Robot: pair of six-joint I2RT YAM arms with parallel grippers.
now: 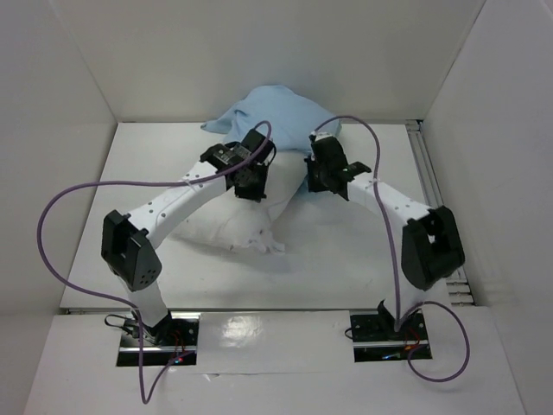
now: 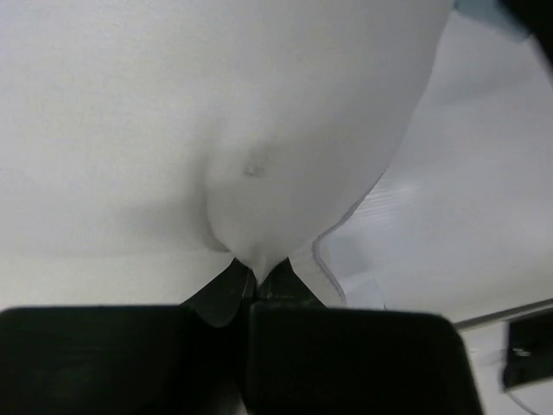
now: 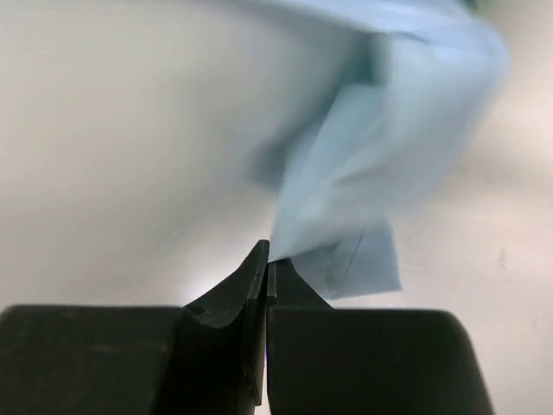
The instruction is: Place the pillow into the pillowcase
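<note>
My left gripper moves next toward the pillowcase's hanging flap point(image 2: 491, 12), to its right in the top view, and releases the pinched fold of the pillow.
The white pillow point(image 1: 226, 226) is mid-table, its far end under the light blue pillowcase point(image 1: 276, 108), which bunches at the back. My left gripper point(image 1: 251, 188) holds the pillow up by a pinched fold. In the left wrist view it point(image 2: 257, 277) is shut on a pinched fold of the white pillow point(image 2: 259, 112) fabric. My right gripper point(image 1: 321, 181) sits at the pillowcase's right near edge. In the right wrist view it point(image 3: 270, 259) is shut with a hanging flap of the blue pillowcase point(image 3: 380, 173) caught at its tips; that view is blurred.
White walls close in the table point(image 1: 138, 164) on the left, back and right. A metal rail point(image 1: 432, 186) runs along the table's right edge. Purple cables point(image 1: 52, 216) loop out from both arms.
</note>
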